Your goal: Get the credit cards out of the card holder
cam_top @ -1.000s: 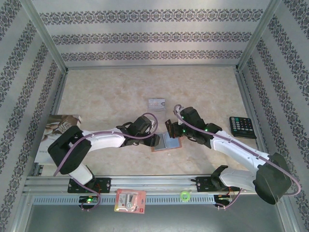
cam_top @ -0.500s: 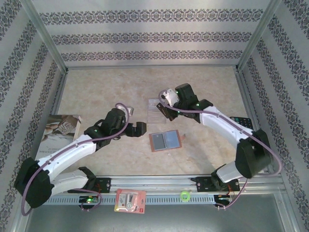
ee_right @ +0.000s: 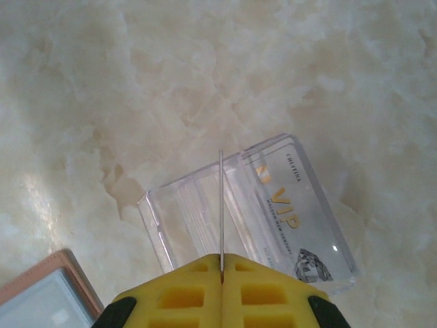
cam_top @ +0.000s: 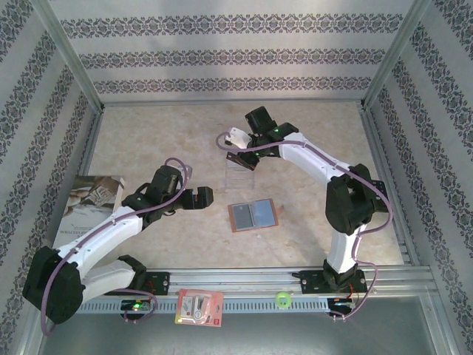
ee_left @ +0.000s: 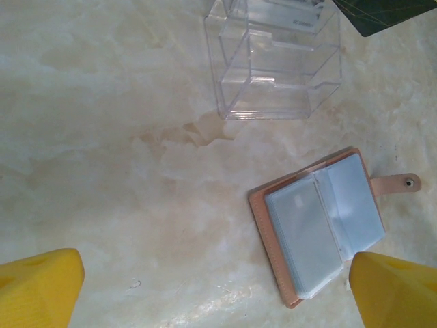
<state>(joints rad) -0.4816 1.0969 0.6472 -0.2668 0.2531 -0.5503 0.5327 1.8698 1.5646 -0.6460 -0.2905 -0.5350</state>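
The robot should next turn the credit card in its right gripper parallel to the empty, crooked slot below it beside the VIP card, lower the card into that slot and release it.
The card holder (cam_top: 253, 215) lies open on the table, brown with grey-blue sleeves, no card (ee_left: 304, 229) to be seen in its left sleeve. My left gripper (cam_top: 199, 198) hovers just left of it, open, its yellow fingertips (ee_left: 37, 287) far apart with nothing between them. My right gripper (ee_right: 222, 273) is shut on a thin credit card (ee_right: 221, 205) seen edge-on, held upright over a clear plastic box (ee_right: 205, 219). A silvery VIP card (ee_right: 293, 212) lies inside that box. In the top view the right gripper (cam_top: 238, 148) is above the box (cam_top: 239, 174), beyond the holder.
A printed magazine (cam_top: 92, 207) lies at the left edge. A red-and-white packet (cam_top: 199, 307) and a green ring (cam_top: 283, 299) sit on the front rail. The right arm's elbow (cam_top: 347, 200) stands at the right of the holder. Metal frame posts border the table.
My right gripper has carried a card from the holder back to above the clear box. My left gripper has opened and drawn back to the left of the holder.
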